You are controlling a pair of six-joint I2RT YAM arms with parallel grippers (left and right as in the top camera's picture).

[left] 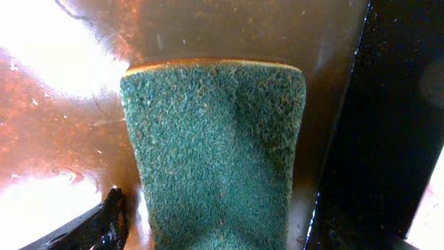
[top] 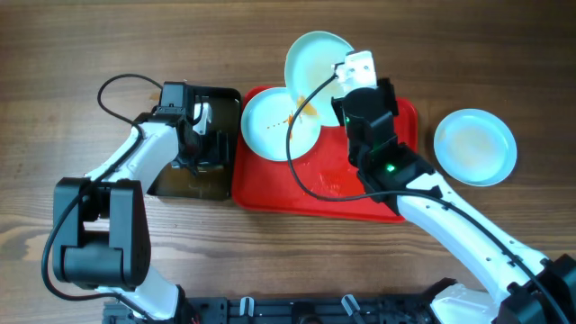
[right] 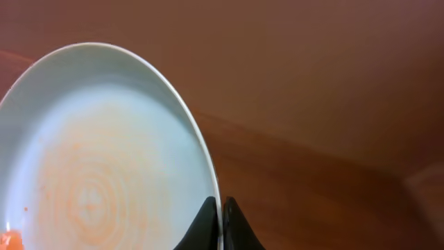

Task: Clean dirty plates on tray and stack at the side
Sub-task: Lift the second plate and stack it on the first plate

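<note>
The right gripper will first swing off the tray to the right in the overhead view, to get its plate down onto the one already set aside [top: 475, 148].
The red tray [top: 315, 193] lies mid-table. One pale plate [top: 270, 126] rests flat on its left part, with an orange sauce smear by its right rim. My right gripper [top: 346, 76] is shut on the rim of a second plate [top: 315, 56] and holds it tilted over the tray's far edge. In the right wrist view this plate [right: 104, 153] shows a faint orange ring smear, with its rim between the fingertips [right: 220, 222]. A third plate [top: 474, 146] lies on the table to the right of the tray. My left gripper [top: 200, 126] is open around a green sponge [left: 215, 160] inside the black pan.
The black deep pan [top: 220, 184] stands against the tray's left edge; in the left wrist view its floor [left: 62, 125] looks wet and brownish, with its dark wall [left: 388, 139] to the right. A black cable loops over the tray.
</note>
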